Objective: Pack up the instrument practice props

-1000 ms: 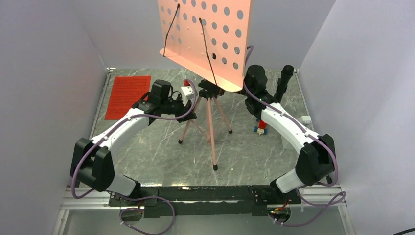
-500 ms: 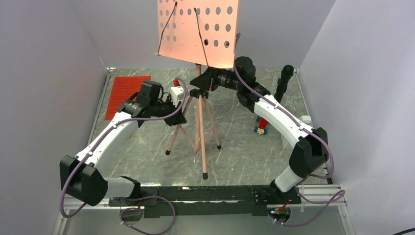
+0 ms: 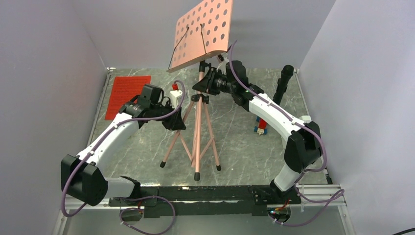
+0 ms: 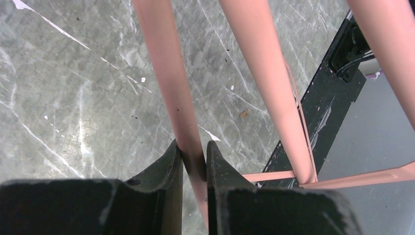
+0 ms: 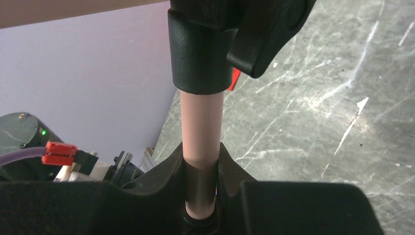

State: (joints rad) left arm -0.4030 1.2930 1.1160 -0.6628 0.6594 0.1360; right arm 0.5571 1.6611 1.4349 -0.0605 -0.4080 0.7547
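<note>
The robot should next lower its left gripper, fold the tripod leg it holds in against the other tripod legs, which are still spread out to the gripper's right in the top view, and let go.
My grippers hold the pink music stand point(image 3: 197, 122) tilted back over mid-table, its perforated desk point(image 3: 203, 30) up at the back. My left gripper point(image 3: 177, 122) is shut on one tripod leg point(image 4: 169, 88). My right gripper point(image 3: 204, 84) is shut on the stand's upright pole point(image 5: 200, 122) just below its black collar point(image 5: 200, 54). The red sheet-music pages point(image 3: 126, 93) lie flat at the back left. The white fitting on my arm point(image 3: 175, 94) peeks out behind my left wrist.
Small coloured toy blocks point(image 3: 261, 128) sit right of the stand under my right arm. A black post point(image 3: 284, 81) stands at the back right. Grey walls close in on both sides. The black mounting rail point(image 3: 205, 193) runs along the near edge.
The stand has moved nearer and its legs are still spread wide. The desk has tipped back and rotated. My right gripper moved down; my left arm shifted slightly.
</note>
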